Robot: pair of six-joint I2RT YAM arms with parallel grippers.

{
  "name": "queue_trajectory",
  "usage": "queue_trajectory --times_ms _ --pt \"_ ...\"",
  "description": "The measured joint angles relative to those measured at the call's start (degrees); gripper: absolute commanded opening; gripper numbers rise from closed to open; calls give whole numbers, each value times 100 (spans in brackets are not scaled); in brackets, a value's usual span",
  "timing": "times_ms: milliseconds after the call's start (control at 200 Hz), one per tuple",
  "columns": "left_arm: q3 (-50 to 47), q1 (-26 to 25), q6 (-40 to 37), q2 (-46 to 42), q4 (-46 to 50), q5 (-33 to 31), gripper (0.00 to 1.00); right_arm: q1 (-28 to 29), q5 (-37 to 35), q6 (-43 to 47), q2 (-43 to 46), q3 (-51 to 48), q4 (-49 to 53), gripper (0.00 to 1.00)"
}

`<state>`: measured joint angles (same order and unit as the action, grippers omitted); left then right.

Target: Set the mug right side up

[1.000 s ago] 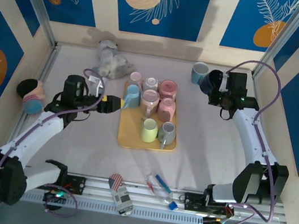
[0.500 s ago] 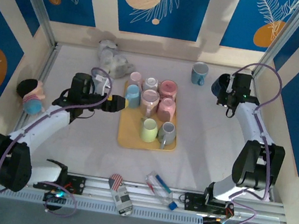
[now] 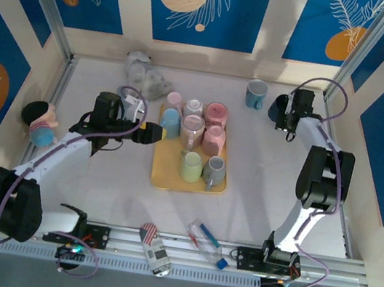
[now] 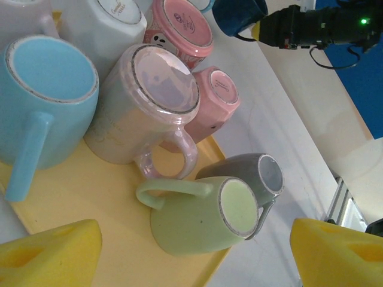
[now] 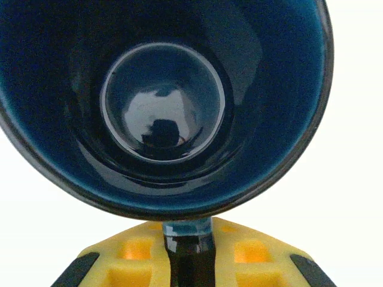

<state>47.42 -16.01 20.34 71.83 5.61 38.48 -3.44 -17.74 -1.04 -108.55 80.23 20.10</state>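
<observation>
My right gripper brings the dark blue mug (image 3: 277, 108) down onto the bare tabletop beside the upright light blue mug next and releases its handle, as its opening faces up.
My right gripper (image 5: 187, 254) is shut on the handle of a dark blue mug (image 5: 161, 101); its yellow pads (image 5: 128, 257) press the handle from both sides. The mug's mouth faces the wrist camera, showing its glossy inside. From above, that mug (image 3: 277, 108) and my right gripper (image 3: 287, 115) are at the back right of the table. My left gripper (image 3: 151, 132) stands open at the left edge of the yellow tray (image 3: 165, 172). Its pads (image 4: 48, 251) are short of a green mug (image 4: 203, 218) standing bottom up, with nothing held.
Several more mugs stand bottom up on the tray (image 4: 90, 191), among them a light blue (image 4: 51, 95), a pale pink (image 4: 152, 101) and a grey one (image 4: 254, 173). A light blue mug (image 3: 256, 93) sits upright at the back. A plush toy (image 3: 143, 76), a can (image 3: 154, 249) and pens (image 3: 204, 235) lie around.
The right arm has swung its elbow back and turned the dark blue mug, shifting it slightly toward the back right. The left gripper has edged right toward the tray, still open.
</observation>
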Motion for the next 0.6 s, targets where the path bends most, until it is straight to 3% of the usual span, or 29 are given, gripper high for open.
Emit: queue_trajectory --times_ms 600 --pt "20 -4 -236 240 291 -348 81 186 -127 199 -1552 1582 98 3"
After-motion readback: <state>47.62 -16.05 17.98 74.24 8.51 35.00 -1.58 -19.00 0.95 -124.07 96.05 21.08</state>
